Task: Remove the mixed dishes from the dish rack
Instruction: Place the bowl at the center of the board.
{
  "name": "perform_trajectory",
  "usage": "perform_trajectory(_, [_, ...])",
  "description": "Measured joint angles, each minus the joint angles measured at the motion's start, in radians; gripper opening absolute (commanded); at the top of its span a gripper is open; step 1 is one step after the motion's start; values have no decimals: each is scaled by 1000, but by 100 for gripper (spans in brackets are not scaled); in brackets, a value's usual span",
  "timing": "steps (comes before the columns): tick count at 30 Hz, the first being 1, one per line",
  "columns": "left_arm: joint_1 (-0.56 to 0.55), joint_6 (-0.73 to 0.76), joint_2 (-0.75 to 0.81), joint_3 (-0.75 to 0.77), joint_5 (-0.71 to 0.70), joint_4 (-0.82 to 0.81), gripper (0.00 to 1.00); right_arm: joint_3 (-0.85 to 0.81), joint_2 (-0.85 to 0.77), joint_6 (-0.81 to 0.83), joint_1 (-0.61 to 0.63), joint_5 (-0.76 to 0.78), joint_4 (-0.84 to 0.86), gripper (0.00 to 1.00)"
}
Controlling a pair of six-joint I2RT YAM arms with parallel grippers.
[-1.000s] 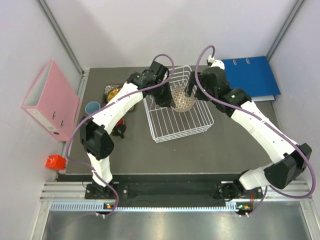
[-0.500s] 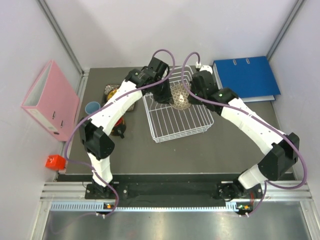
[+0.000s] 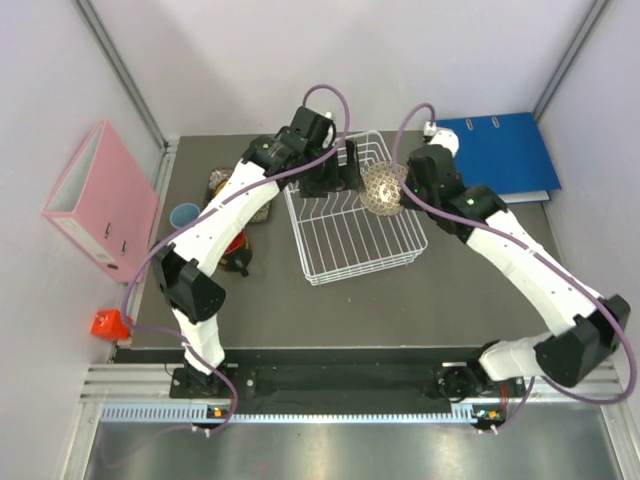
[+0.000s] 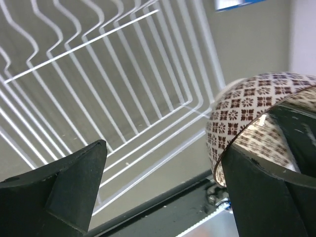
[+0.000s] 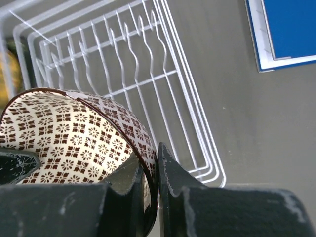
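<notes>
My right gripper will next carry the bowl back and down, onto the bare table beside the rack (image 3: 360, 240) near the blue binder.
The speckled beige bowl with brown pattern (image 3: 381, 189) hangs tilted over the far right part of the white wire dish rack (image 3: 360, 240). My right gripper (image 3: 399, 194) is shut on the bowl's rim (image 5: 148, 148), one finger inside and one outside. My left gripper (image 3: 343, 176) stands open just left of the bowl, its right finger close to the bowl (image 4: 247, 113) and nothing between its fingers (image 4: 165, 148). The rack's wires (image 4: 98, 74) show bare below. On the table left of the rack sit a light-blue cup (image 3: 184, 214), an amber-yellow plate (image 3: 224, 185) and a dark mug (image 3: 240, 258).
A blue binder (image 3: 500, 152) lies at the far right, close to the right arm. A pink binder (image 3: 100, 200) leans at the left wall. A small red object (image 3: 110, 323) sits at the near left edge. Upright prongs (image 5: 98, 49) line the rack's far side.
The right gripper closed on the bowl's rim, then the left gripper opened and let the bowl go. The bowl has shifted slightly right with the right gripper.
</notes>
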State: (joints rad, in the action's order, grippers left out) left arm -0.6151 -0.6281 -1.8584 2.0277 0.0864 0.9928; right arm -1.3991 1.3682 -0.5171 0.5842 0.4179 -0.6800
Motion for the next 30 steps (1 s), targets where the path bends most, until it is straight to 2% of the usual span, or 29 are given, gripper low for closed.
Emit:
perform_trajectory(3, [5, 2, 51, -16, 32, -50, 99, 58, -76, -51, -24, -35, 61, 0])
perform_trajectory(6, [18, -23, 170, -154, 71, -178, 99, 161, -163, -99, -99, -140, 135, 0])
perform_trajectory(10, [163, -61, 355, -383, -57, -240, 99, 374, -284, -162, -382, -143, 91, 0])
perform_trajectory(12, [225, -87, 413, -465, -128, -264, 99, 467, -303, -201, -479, -131, 68, 0])
perform_trajectory(16, [216, -112, 442, -522, -186, -271, 99, 577, -305, -252, -506, -156, 42, 0])
perform_trajectory(19, [204, -123, 443, -545, -201, -289, 99, 590, -299, -272, -508, -169, 44, 0])
perform_trajectory(30, [203, -150, 450, -637, -207, -317, 99, 653, -153, -313, -550, -200, 192, 0])
